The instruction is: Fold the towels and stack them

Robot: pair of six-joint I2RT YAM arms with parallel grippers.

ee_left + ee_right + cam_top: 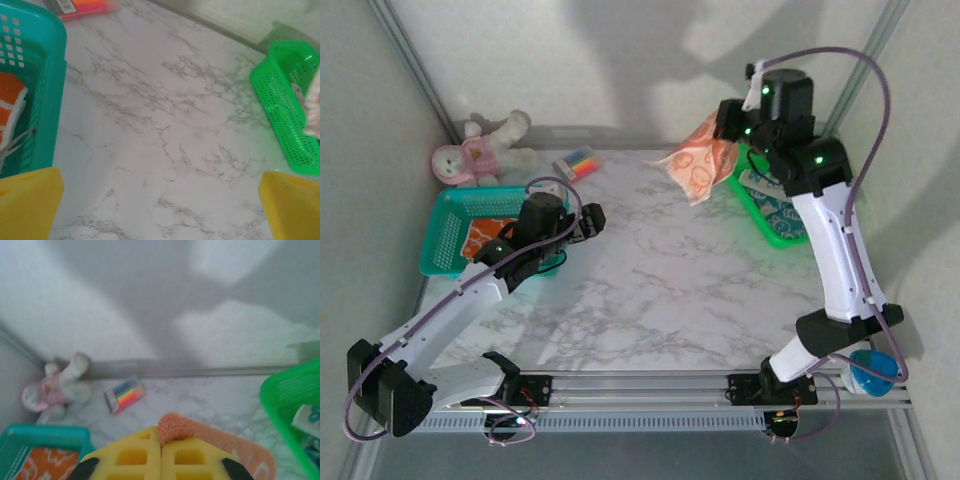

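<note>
Next, my right gripper moves back and down and releases the pale peach towel [700,160] on the open marble between the baskets, which lies below, nearer the base.
My right gripper [733,128] is shut on a corner of the pale peach towel [700,160], which hangs in the air above the table's far right. In the right wrist view a tuft of that towel [175,426] sticks out between the closed yellow fingers [130,455]. A bright orange towel [480,238] lies in the teal basket [445,225]. A white and blue towel [767,196] lies in the green basket [782,238]. My left gripper [592,218] is open beside the teal basket, and its fingertips [27,205] stand wide apart over bare marble.
A pink-and-white plush toy [480,150] sits in the far left corner. A pack of coloured markers [578,163] lies near the back wall. The marble tabletop [650,280] stretches between the two baskets.
</note>
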